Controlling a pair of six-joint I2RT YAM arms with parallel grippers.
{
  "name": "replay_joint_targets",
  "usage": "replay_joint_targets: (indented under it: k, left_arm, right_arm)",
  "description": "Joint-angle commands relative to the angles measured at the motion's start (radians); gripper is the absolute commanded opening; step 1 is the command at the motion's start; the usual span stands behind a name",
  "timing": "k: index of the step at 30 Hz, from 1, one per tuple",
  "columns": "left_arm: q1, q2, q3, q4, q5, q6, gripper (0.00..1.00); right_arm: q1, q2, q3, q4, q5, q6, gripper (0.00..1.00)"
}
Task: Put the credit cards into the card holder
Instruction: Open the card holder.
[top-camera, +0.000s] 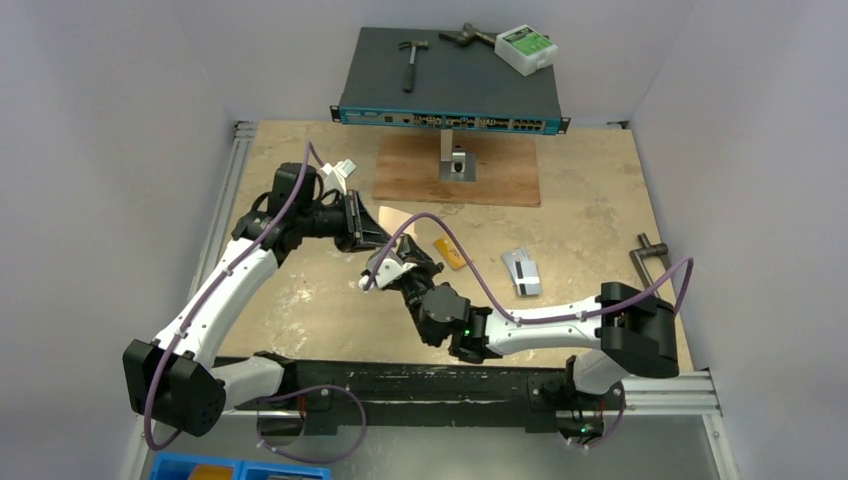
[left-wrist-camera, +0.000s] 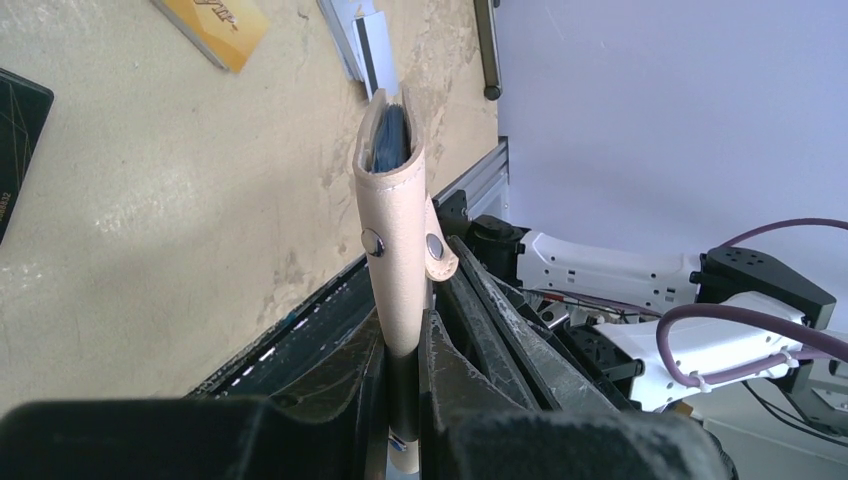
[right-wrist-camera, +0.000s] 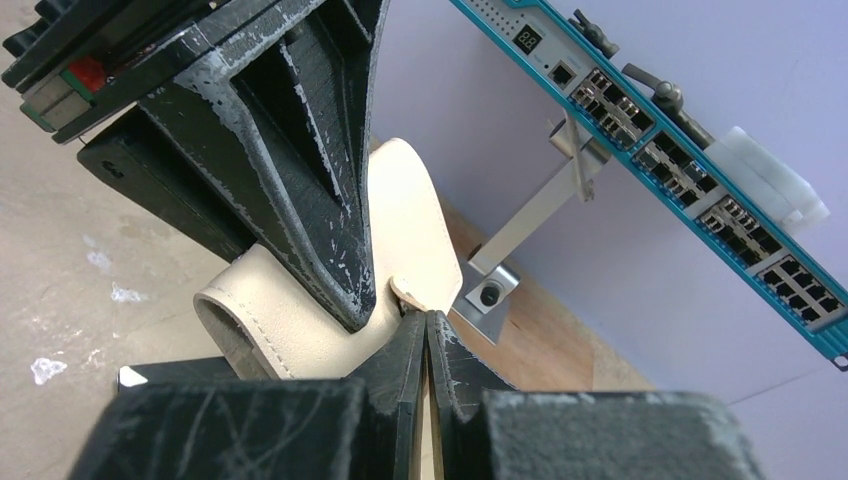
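Note:
The holder (top-camera: 386, 222) goes to the right in the top view next, toward the orange-yellow card (top-camera: 451, 253) on that side, and my left gripper releases it.
The beige card holder (top-camera: 386, 222) is held off the table, folded, between both grippers. My left gripper (top-camera: 360, 228) is shut on its body; in the left wrist view the holder (left-wrist-camera: 395, 220) stands edge-on between the jaws of the left gripper (left-wrist-camera: 400, 335), bluish pockets showing at its top. My right gripper (top-camera: 388, 262) is shut on nothing, its tips pushing at the holder's snap tab (right-wrist-camera: 420, 292), with the left gripper (right-wrist-camera: 427, 322) just beside it. An orange-yellow card (top-camera: 451, 253) and silver-grey cards (top-camera: 521, 272) lie on the table. A black card (left-wrist-camera: 15, 140) lies on the table too.
A network switch (top-camera: 450, 100) stands at the back with a hammer (top-camera: 411, 60) and a white box (top-camera: 527, 48) on it. A wooden board (top-camera: 500, 175) with a metal bracket (top-camera: 457, 160) lies before it. A metal handle (top-camera: 650, 255) sits at the right.

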Motion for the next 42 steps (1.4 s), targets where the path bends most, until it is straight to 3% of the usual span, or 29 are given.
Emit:
replay_joint_targets:
  k: [1, 12, 20, 25, 33, 39, 42]
  left_arm:
    - [-0.007, -0.02, 0.0, -0.013, 0.071, -0.015, 0.0]
    - [-0.005, -0.035, -0.005, -0.008, 0.08, -0.02, 0.0]
    - [-0.005, -0.041, -0.001, -0.009, 0.083, -0.015, 0.0]
    - [-0.005, -0.041, -0.004, -0.011, 0.077, -0.01, 0.0]
    - [-0.005, -0.028, -0.005, -0.012, 0.065, 0.01, 0.0]
    - [-0.006, 0.005, 0.001, -0.008, 0.04, 0.05, 0.0]
    - [-0.008, 0.048, 0.024, -0.048, 0.038, 0.103, 0.0]
  right_arm:
    - [-0.004, 0.011, 0.03, 0.15, 0.005, -0.002, 0.0]
    - [-0.026, 0.068, 0.044, 0.33, 0.101, -0.001, 0.0]
    - [-0.067, 0.034, 0.048, 0.33, 0.125, 0.077, 0.0]
    - [-0.11, -0.039, 0.046, 0.201, 0.128, 0.274, 0.0]
    - [-0.139, -0.181, 0.043, -0.2, 0.033, 0.705, 0.0]
    - [-0.191, -0.286, 0.109, -0.63, -0.09, 1.123, 0.36]
    - [-0.249, -0.367, 0.108, -0.741, -0.24, 1.265, 0.53]
